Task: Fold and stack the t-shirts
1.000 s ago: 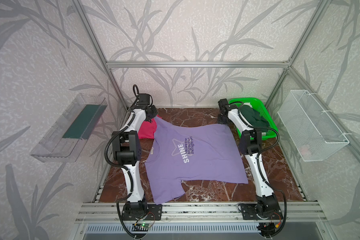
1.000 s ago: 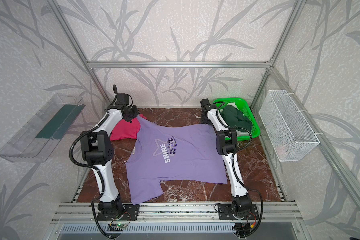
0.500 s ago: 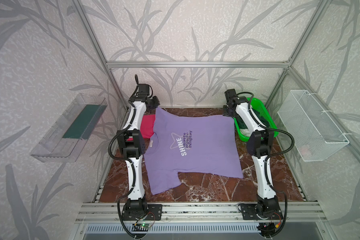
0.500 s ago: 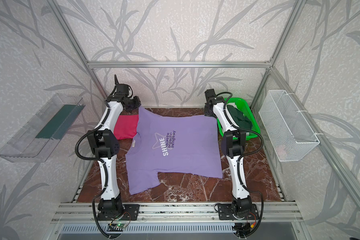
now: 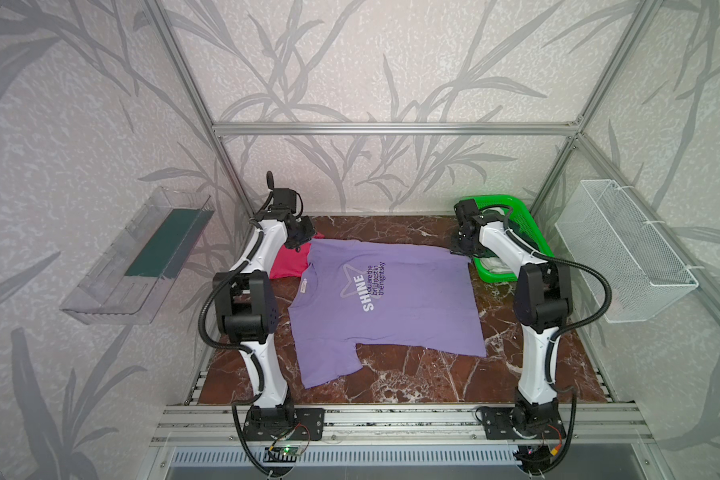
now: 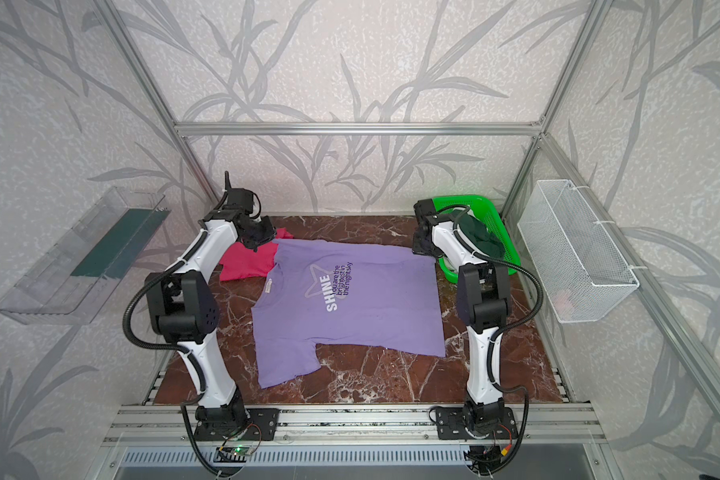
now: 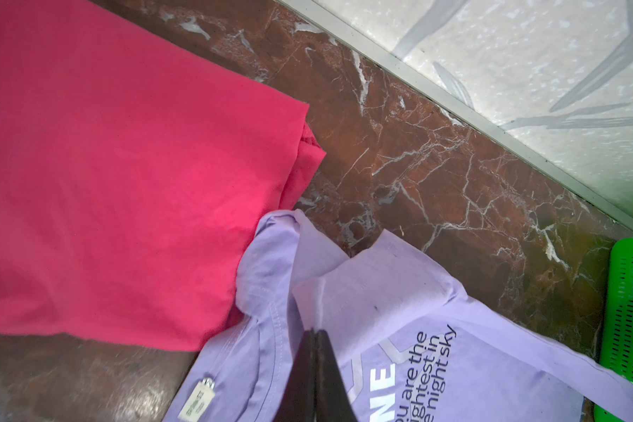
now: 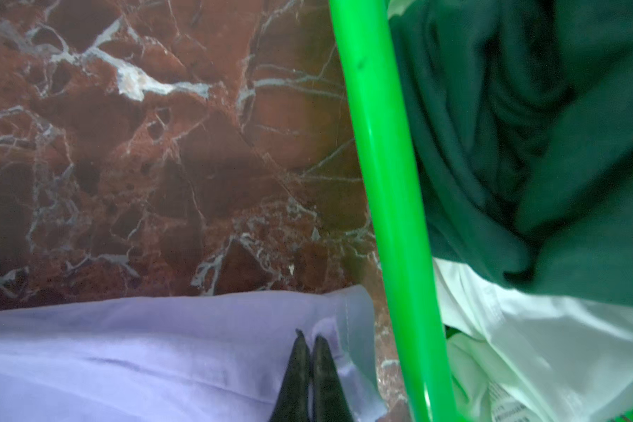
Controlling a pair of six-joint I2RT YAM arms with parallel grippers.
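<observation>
The far hem corner in my right gripper comes back next and gets released over the middle of the hem (image 5: 470, 300), since that lies back from the gripper.
A lavender-purple t-shirt (image 5: 391, 307) (image 6: 350, 307) with white "SHINE" lettering lies spread face up on the marble table, collar toward the left. My left gripper (image 5: 299, 246) (image 6: 259, 244) (image 7: 314, 330) is shut on a pinched fold of the shirt (image 7: 399, 292) at its far shoulder. My right gripper (image 5: 464, 251) (image 6: 422, 249) (image 8: 309, 338) is shut on the far hem corner of the purple cloth (image 8: 161, 347). A folded magenta-red t-shirt (image 5: 287, 262) (image 6: 245, 266) (image 7: 125, 175) lies at the far left, its edge under the purple sleeve.
A green mesh basket (image 5: 495, 203) (image 6: 462, 201) (image 8: 391, 182) at the far right holds a dark green garment (image 8: 527, 128) over a white one (image 8: 545, 347). On the left wall hangs a clear tray (image 5: 142, 266), on the right wall a white wire basket (image 5: 624, 253). Aluminium rails (image 5: 391, 419) border the front.
Both grippers lifted the shirt's far edge, drew it toward the back wall, then started bringing it back toward the front. The shirt's near edge slid away from the front.
</observation>
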